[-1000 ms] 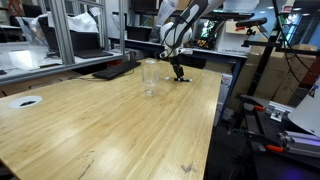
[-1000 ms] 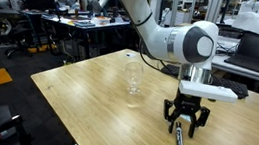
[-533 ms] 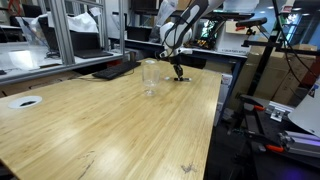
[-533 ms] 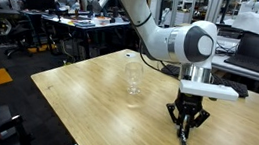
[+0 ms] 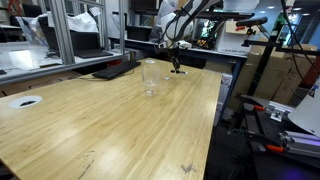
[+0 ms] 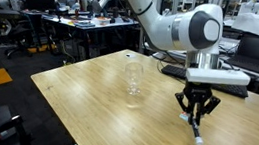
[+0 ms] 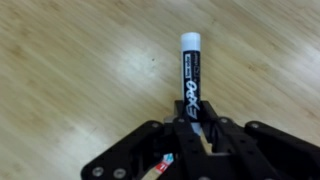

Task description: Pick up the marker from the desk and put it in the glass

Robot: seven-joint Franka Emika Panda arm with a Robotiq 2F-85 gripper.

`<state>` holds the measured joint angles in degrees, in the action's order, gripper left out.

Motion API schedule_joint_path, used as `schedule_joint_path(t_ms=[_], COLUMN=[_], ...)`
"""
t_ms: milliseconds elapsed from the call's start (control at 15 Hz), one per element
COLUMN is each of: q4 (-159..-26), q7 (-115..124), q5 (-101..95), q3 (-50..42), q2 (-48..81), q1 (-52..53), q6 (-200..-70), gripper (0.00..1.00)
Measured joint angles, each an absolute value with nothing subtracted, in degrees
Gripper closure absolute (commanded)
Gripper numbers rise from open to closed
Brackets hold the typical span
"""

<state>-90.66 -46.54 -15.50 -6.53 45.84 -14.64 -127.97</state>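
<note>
Next, my gripper goes up, takes the black marker across over the glass's opening [image 6: 135, 63] and lets go, since the marker's tip hangs lower than the glass's rim.
My gripper [image 7: 188, 122] is shut on the marker [image 7: 190, 75], a black pen with a white cap that sticks out ahead of the jaws in the wrist view. In an exterior view the gripper [image 6: 196, 120] hangs above the wooden desk [image 6: 86, 97] with the marker [image 6: 197, 133] pointing down and its tip close over the surface. The clear glass [image 6: 133, 81] stands upright on the desk a short way to the side of the gripper. From the other side the glass [image 5: 150, 77] is nearer the camera and the gripper [image 5: 177, 67] is behind it.
A black keyboard [image 5: 115, 69] lies on the desk's far side beyond the glass. A round white object [image 5: 24, 101] sits near one desk edge. Metal frames, monitors and cluttered benches surround the desk, and a cart with tools [image 5: 285, 125] stands beside it.
The jaws closed on the marker lying on the desk. The gripper then rose, lifting the marker off the surface so it hangs downward.
</note>
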Motion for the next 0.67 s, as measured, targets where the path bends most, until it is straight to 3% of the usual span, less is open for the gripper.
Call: schedule_joint_path(t_ms=[333, 667], q4=[-100.65, -114.17], q7=[-49.18, -62.27], q5=[-11.82, 4.09], q3=[-5.38, 0.72], q2=[31.5, 22.33], q1=[-17.52, -22.51], q6=[-138.32, -149.57], gripper=[0.95, 0.95])
